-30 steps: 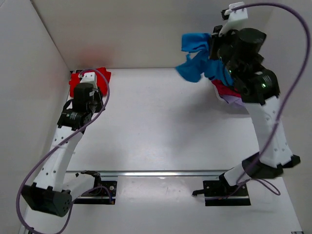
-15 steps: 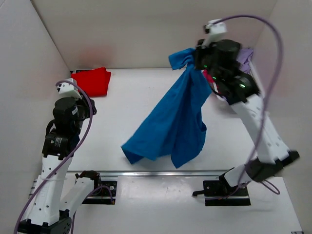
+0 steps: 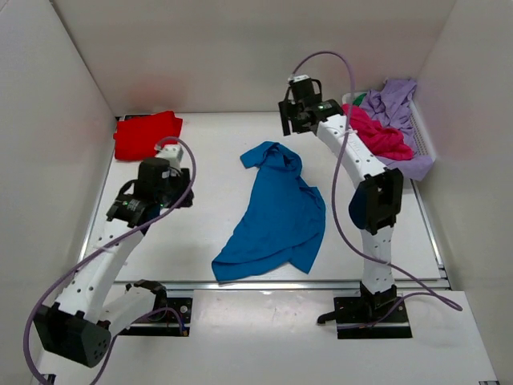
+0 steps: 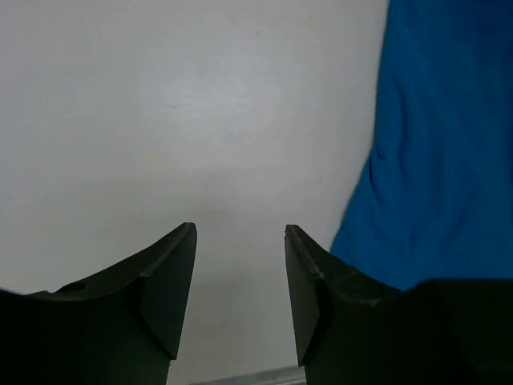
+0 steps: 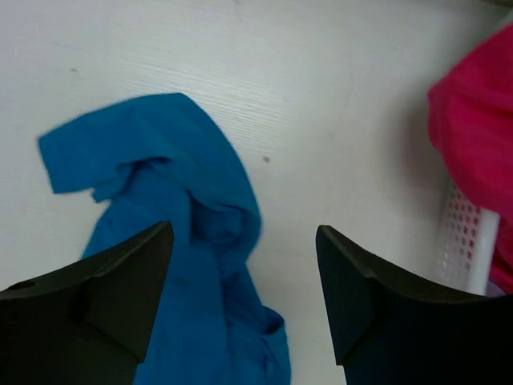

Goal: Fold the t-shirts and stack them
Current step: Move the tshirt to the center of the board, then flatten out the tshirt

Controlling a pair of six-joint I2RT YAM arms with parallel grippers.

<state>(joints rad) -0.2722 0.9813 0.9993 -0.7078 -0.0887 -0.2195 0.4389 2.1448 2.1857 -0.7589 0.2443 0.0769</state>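
Next, my right gripper moves back and down to the overlapping cloth, since the crease by the blue t-shirt's near corner (image 3: 306, 245) lies back and below it.
A bright blue t-shirt (image 3: 276, 212) lies crumpled and spread on the table's middle, held by nothing. My right gripper (image 3: 290, 122) hovers open above its far end, with the rumpled blue cloth (image 5: 144, 160) below the empty right gripper (image 5: 244, 233). To the shirt's left, my left gripper (image 3: 178, 192) is open over bare table; in the left wrist view the left gripper (image 4: 240, 230) has the blue cloth (image 4: 433, 144) to its right. A red t-shirt (image 3: 147, 134) lies folded at the back left. Magenta pink (image 3: 377, 132) and lilac (image 3: 397, 104) shirts are heaped in the basket.
The white slatted basket (image 3: 425, 144) stands at the back right against the wall; its rim (image 5: 461, 241) and the pink cloth (image 5: 473, 120) show in the right wrist view. White walls enclose the table on the left, back and right.
The right gripper opened and let go of the blue t-shirt, which dropped onto the table. The right arm swung lower and left. The left arm moved toward the shirt, its jaws widening.
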